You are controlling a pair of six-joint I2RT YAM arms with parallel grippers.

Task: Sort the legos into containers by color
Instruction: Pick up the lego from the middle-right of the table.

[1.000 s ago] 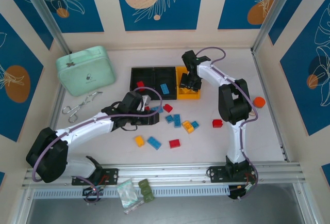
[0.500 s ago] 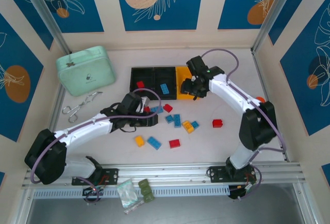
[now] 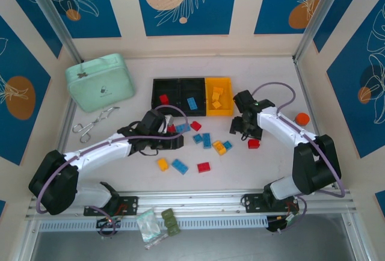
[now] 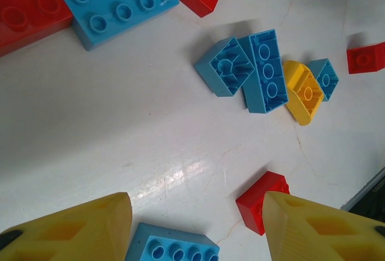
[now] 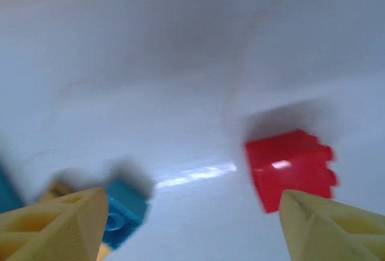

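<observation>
I will next move my right gripper back and down over the lone red brick, because the brick is off-center, close to one finger instead of halfway between both.
The containers stand in a row at the back: a black bin with a red brick, a black bin with a blue brick, and a yellow-orange bin with yellow bricks. Loose legos lie in front, among them a red brick, a yellow one and a blue one. My left gripper hangs open over the table, a blue brick and a red brick between its fingers. My right gripper is open, low beside the red brick and a small blue brick.
A mint-green case sits at the back left, with metal scissors in front of it. An orange cap lies at the right. A clear bag and dark green blocks rest on the near rail.
My right arm has swung away from the yellow-orange bin, toward me and to the right, and is now above the table near the lone red brick. The left arm has barely moved.
</observation>
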